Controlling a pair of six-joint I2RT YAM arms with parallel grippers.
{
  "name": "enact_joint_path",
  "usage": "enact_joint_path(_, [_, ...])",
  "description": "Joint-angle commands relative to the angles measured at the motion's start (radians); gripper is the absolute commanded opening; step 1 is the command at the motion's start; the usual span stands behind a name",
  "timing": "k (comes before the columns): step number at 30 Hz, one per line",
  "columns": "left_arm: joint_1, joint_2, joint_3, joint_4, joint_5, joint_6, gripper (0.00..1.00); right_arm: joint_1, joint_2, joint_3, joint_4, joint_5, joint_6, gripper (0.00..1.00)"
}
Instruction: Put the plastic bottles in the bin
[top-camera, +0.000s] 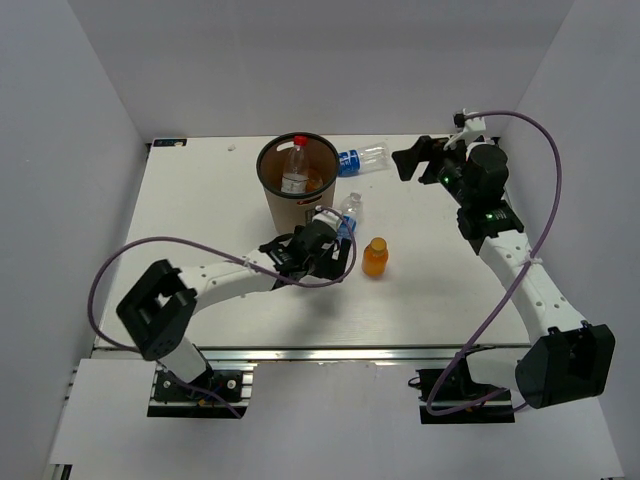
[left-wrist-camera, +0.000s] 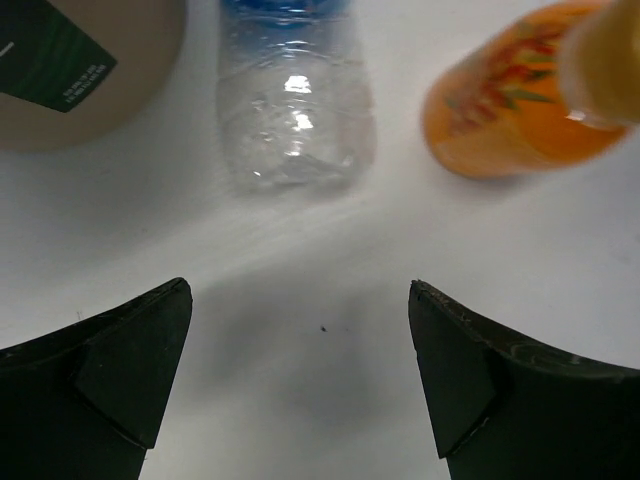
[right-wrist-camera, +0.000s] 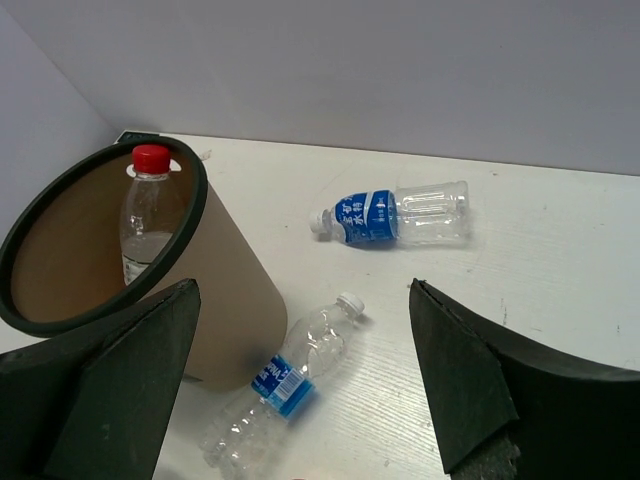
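The front clear bottle's base is outward of and below the left gripper's open fingers, still beyond them, so the left gripper will next lower outward until they are on both sides of that base.
The tan bin (top-camera: 270, 205) stands at the back centre with a red-capped clear bottle (top-camera: 296, 165) upright inside it and something orange (top-camera: 316, 186) beside that. A blue-labelled clear bottle (top-camera: 362, 158) lies behind the bin on the right. A second one (top-camera: 349, 212) lies by the bin's front right, base toward my left gripper (top-camera: 343, 240). That gripper is open and empty, just short of the bottle base (left-wrist-camera: 295, 110). A short orange bottle (top-camera: 375, 257) stands to the right. My right gripper (top-camera: 410, 160) hovers open and empty at the back right, facing the bin (right-wrist-camera: 230, 290).
White walls close the table on the left, back and right. The left arm's purple cable (top-camera: 150, 250) loops over the table's left half. The right arm's cable (top-camera: 545, 200) arcs along the right side.
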Motion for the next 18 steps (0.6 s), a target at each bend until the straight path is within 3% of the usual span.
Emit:
enact_joint_path(1, [0.005,0.037,0.076,0.015,-0.136,-0.008,0.98,-0.013,-0.037,-0.014,0.017,0.002,-0.015,0.89])
enact_joint_path(11, [0.005,0.163,0.130,0.119,-0.078,0.004,0.98,-0.024,-0.060,-0.037,0.015,0.012,-0.046,0.89])
enact_joint_path(18, [0.005,0.238,0.183,0.124,-0.171,-0.004,0.98,-0.033,-0.057,-0.046,0.023,-0.017,-0.066,0.89])
